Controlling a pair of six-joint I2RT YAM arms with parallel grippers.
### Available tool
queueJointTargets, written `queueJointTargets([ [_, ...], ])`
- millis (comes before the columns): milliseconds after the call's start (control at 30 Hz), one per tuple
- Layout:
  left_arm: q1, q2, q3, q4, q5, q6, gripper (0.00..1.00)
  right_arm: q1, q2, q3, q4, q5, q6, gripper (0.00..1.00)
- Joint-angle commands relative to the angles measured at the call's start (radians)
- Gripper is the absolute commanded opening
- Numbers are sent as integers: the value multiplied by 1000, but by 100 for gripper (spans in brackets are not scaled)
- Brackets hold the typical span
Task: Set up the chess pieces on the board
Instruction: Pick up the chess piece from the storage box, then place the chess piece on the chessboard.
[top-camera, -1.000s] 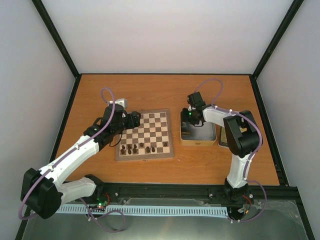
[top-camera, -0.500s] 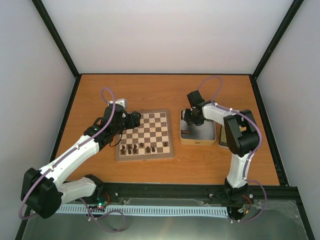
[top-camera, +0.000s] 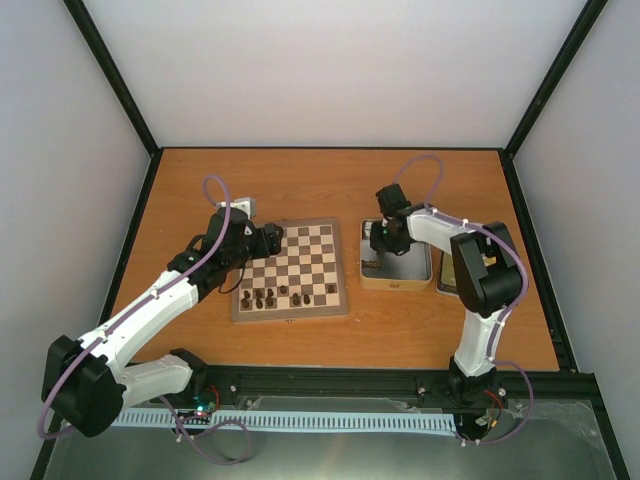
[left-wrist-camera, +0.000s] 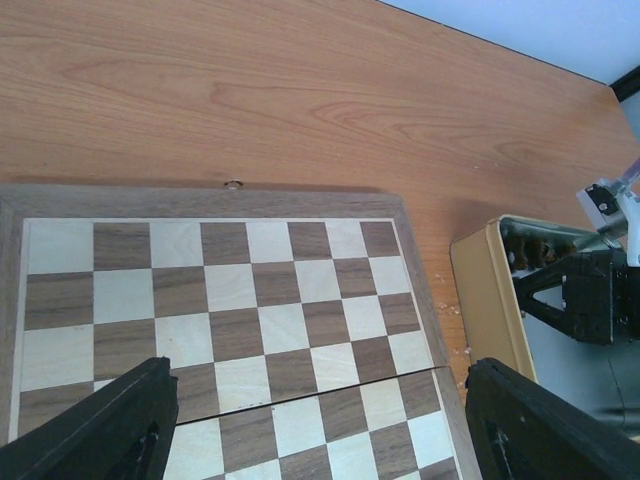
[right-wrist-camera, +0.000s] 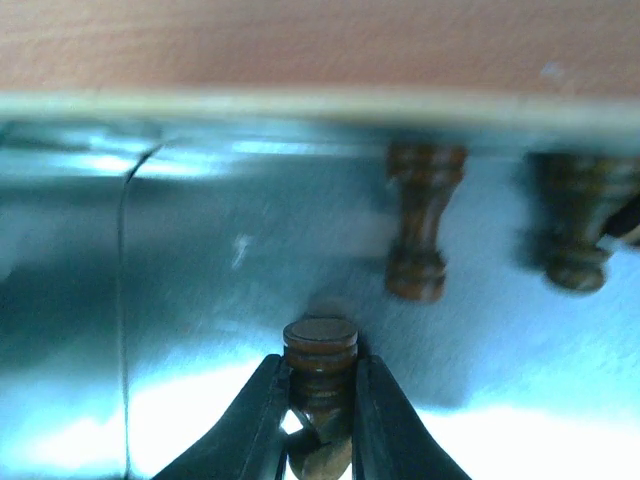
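The gap in the board's near row is empty, so my right gripper should next move up, then back and to the left in the top view, and put its chess piece down there.
The chessboard (top-camera: 292, 268) lies at mid table and fills the left wrist view (left-wrist-camera: 230, 300). Several dark brown chess pieces (top-camera: 272, 296) stand on its near rows. No cream-white pieces show. My left gripper (top-camera: 272, 240) hovers over the board's far left edge, open and empty (left-wrist-camera: 320, 420). My right gripper (top-camera: 377, 240) is down inside the gold tin (top-camera: 396, 280). It is shut (right-wrist-camera: 320, 400) on a dark brown chess piece (right-wrist-camera: 320, 345), base towards the tin wall. Two more dark pieces (right-wrist-camera: 420, 235) lie in the tin beyond it.
The gold tin stands just right of the board, its wall seen in the left wrist view (left-wrist-camera: 490, 300). Another gold tin (top-camera: 443, 285) sits right of it, mostly hidden by the right arm. Black frame rails border the wooden table (top-camera: 300, 180).
My right gripper has shifted slightly right and nearer inside the gold tin. The left arm has not moved.
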Motion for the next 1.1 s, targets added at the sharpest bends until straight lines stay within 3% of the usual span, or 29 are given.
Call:
queueJointTargets([
  [0,5,-20,12,37,63,39,80,-5,-90,-62,14,-149,11,5],
  [300,5,-26,-44,205,332,72,80,-6,-334,-261,250,-289,401,7],
  [400,4,-12,-55,247,401,60,80,4,-385,-285,317,-345,462,7],
  [567,6,2,-42,249,437,-11,81,63,-423,-233,310,-396,317,8],
  [767,7,8,-24,288,541,-140,83,165,-448,-209,342,-538,-64,8],
  [1067,45,17,-29,297,634,-213,84,211,-421,-140,351,-694,-261,9],
])
